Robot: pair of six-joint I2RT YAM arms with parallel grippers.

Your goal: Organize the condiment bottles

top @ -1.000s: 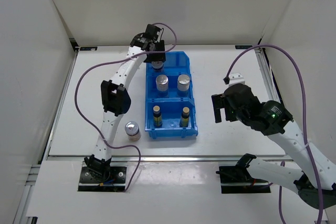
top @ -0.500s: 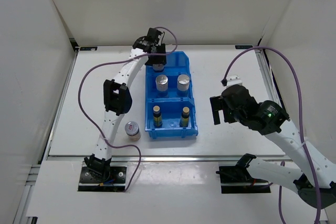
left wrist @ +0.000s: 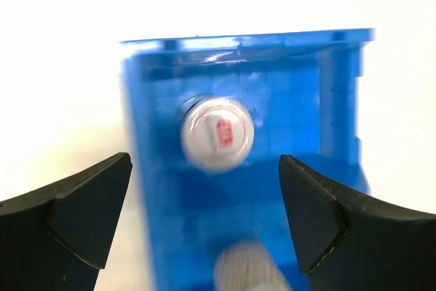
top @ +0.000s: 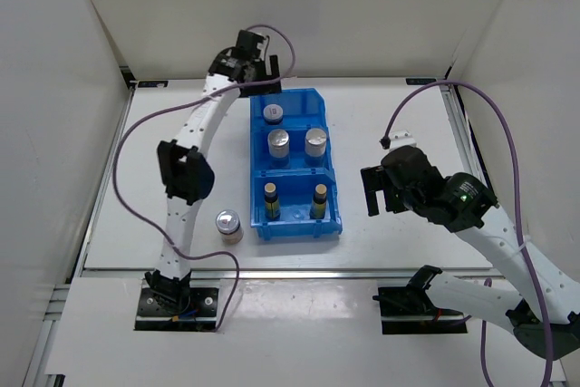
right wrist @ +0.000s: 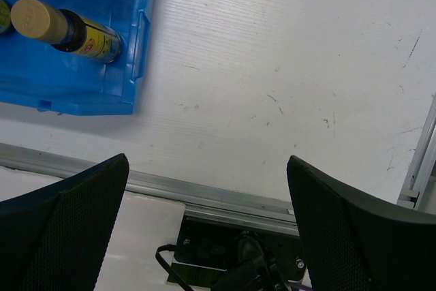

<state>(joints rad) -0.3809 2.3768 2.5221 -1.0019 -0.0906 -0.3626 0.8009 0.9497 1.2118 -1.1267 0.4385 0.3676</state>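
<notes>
The only jar outside the bin [top: 297, 229] stands below and back from my left gripper, so I will next move the gripper back and down around the silver lid [top: 227, 221].
A blue bin [top: 297, 229] holds five of the condiment bottles. One silver-lidded jar [top: 272, 113] stands in its far compartment, and two more jars [top: 280, 142] [top: 315, 140] stand in the middle one. Two slim dark bottles [top: 270, 198] [top: 319, 198] occupy the near compartment. Another jar [top: 228, 224] stands on the table left of the bin. My left gripper [top: 256, 82] hovers open above the bin's far end, looking down on the far jar [left wrist: 216, 134] with nothing between its fingers. My right gripper [top: 376, 189] hangs open and empty right of the bin.
The right wrist view shows the bin's near right corner [right wrist: 68, 86] with a tan-capped bottle [right wrist: 65, 28], bare white table beside it and the metal rail [right wrist: 225, 199] at the table's front edge. White walls enclose the table.
My left gripper has opened, let go of the jar in the far compartment and drawn up and back from it. The right arm has barely shifted.
</notes>
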